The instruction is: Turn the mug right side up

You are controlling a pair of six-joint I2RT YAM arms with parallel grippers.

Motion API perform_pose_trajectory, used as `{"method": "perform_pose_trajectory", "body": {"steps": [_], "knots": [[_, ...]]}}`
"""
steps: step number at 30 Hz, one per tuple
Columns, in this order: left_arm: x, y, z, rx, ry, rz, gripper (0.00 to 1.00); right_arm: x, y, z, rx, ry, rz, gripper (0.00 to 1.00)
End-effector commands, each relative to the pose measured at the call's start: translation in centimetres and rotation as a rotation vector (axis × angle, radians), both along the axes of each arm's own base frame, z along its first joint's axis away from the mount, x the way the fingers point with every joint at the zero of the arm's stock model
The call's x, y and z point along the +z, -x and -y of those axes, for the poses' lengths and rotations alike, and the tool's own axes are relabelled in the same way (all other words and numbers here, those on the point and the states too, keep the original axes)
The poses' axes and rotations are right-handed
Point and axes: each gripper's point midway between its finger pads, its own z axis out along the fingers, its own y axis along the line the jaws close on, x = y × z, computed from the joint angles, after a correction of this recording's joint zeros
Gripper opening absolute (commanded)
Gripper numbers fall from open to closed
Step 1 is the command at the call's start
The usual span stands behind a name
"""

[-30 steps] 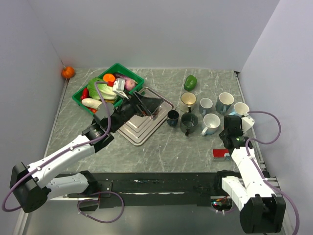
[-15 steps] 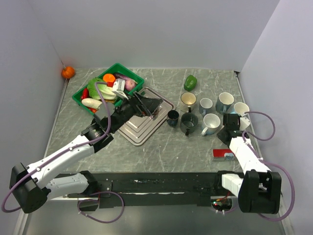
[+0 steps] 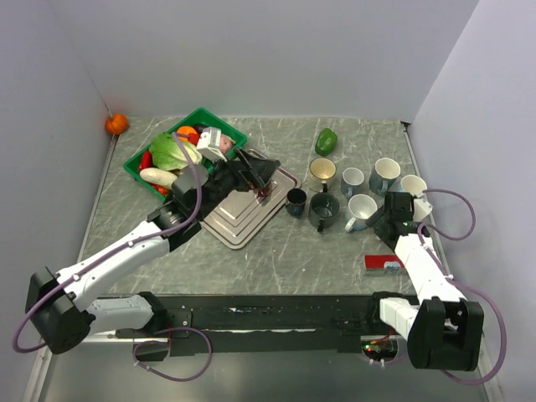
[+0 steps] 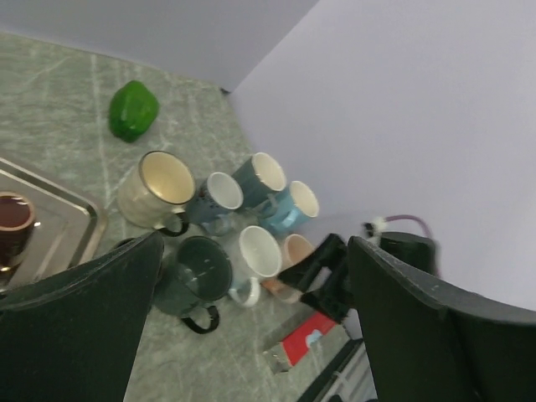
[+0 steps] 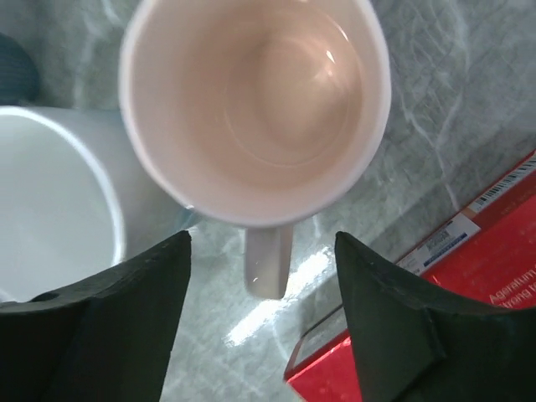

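Observation:
I need to tip my left gripper to face straight down and lower it around the brown mug (image 3: 264,192) (image 4: 12,224), as that mug sits below it on the metal tray.
A peach mug (image 5: 260,100) stands right side up on the grey table, mouth up; the right wrist view looks straight down into it. My right gripper (image 5: 262,251) is open, one finger on each side of the mug's handle (image 5: 270,260) without touching it. From the left wrist view the same mug (image 4: 291,251) sits beside the white mug, partly behind the right arm. In the top view my right gripper (image 3: 387,216) covers it at the right of the mug group. My left gripper (image 3: 258,176) hangs open and holds nothing above the metal tray.
A white mug (image 3: 362,207) stands just left of the peach one. A red box (image 3: 381,263) lies close in front. More upright mugs (image 3: 323,208) cluster behind, with a green pepper (image 3: 327,141). The metal tray (image 3: 243,219) and a green vegetable basket (image 3: 142,163) are at left.
My right arm set the mug down beside the mug group, then its jaws opened and let go of the handle. My left arm shifted a little toward the back right.

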Motion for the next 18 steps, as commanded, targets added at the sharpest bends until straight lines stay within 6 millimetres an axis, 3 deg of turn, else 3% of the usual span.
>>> {"method": "perform_pose_trajectory", "body": {"steps": [1,3,4,6,7,9,10,11,12,13,15,16,17,18], "knots": [[-0.3,-2.2,-0.5,0.084,-0.067,-0.01,0.96,5.1,-0.8,0.8,-0.031,0.029,0.116,0.82],[-1.7,-3.3,-0.6,0.118,-0.118,-0.036,0.96,7.0,-0.7,0.8,-0.024,0.038,0.156,0.85],[-3.6,-4.0,-0.4,0.127,-0.174,-0.069,0.96,7.8,-0.8,0.6,-0.014,0.037,0.184,0.85],[-4.5,-4.9,-0.4,0.145,-0.216,-0.084,0.96,10.5,-1.0,-0.3,0.062,0.03,0.296,0.86],[-6.4,-5.8,-0.1,0.153,-0.261,-0.113,0.96,12.2,-1.8,-0.7,0.092,0.031,0.383,0.87],[-7.7,-7.0,-0.1,0.178,-0.324,-0.137,0.96,14.9,-2.0,-2.5,0.2,0.007,0.5,0.89],[-9.9,-7.9,0.3,0.184,-0.384,-0.162,0.96,15.8,-2.3,-3.2,0.238,-0.01,0.536,0.9],[-9.7,-8.6,0.5,0.195,-0.403,-0.16,0.96,16.2,-2.6,-3.9,0.292,-0.015,0.545,0.91],[-10.9,-9.3,0.2,0.222,-0.449,-0.18,0.96,17.1,-2.8,-5.3,0.36,-0.056,0.567,0.92],[-13.3,-10.3,0.5,0.228,-0.518,-0.202,0.96,17.3,-2.9,-5.9,0.39,-0.073,0.566,0.92],[-13.9,-11.6,0.9,0.246,-0.579,-0.211,0.96,17.7,-3.4,-7.2,0.463,-0.099,0.57,0.93],[-16.4,-12.7,0.7,0.273,-0.647,-0.239,0.96,17.8,-3.4,-7.8,0.486,-0.117,0.572,0.93],[-15.8,-13.6,1.0,0.296,-0.651,-0.231,0.96,18.0,-3.6,-8.3,0.507,-0.123,0.581,0.93],[-16.7,-14.1,0.8,0.309,-0.687,-0.25,0.96,18.1,-3.7,-8.6,0.525,-0.125,0.589,0.93]]}}
